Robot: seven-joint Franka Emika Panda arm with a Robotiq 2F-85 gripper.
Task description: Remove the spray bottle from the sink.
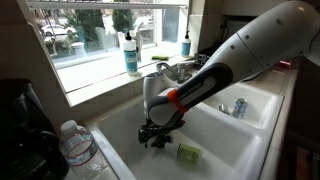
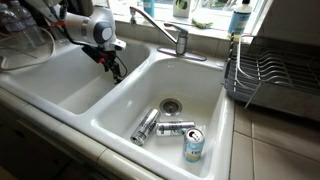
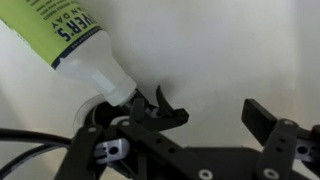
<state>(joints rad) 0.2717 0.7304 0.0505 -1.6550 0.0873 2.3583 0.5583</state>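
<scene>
The robot's gripper will next go down toward the bottle's neck (image 3: pixel 119 89), which is below it and to its left in the wrist view, and turn to match the bottle's slant.
The spray bottle (image 1: pixel 188 152) lies on its side on the floor of the white sink basin (image 1: pixel 120 125). In the wrist view its green label and pale body (image 3: pixel 75 45) fill the upper left, and its black trigger head (image 3: pixel 155 108) rests against my left finger. My gripper (image 3: pixel 215 115) is open, with nothing between the fingers. It hangs low in this basin, just beside the bottle's head (image 1: pixel 155 135). In an exterior view the gripper (image 2: pixel 115 68) is in the left basin (image 2: pixel 60 80) and the bottle is hidden.
The other basin holds three cans (image 2: pixel 175 128) round a drain (image 2: pixel 171 104). A chrome faucet (image 2: pixel 165 30) stands behind the divider. Blue-labelled pump bottles (image 1: pixel 131 55) stand on the windowsill. A clear water bottle (image 1: pixel 75 145) stands on the counter and a dish rack (image 2: pixel 270 70) sits beside the sink.
</scene>
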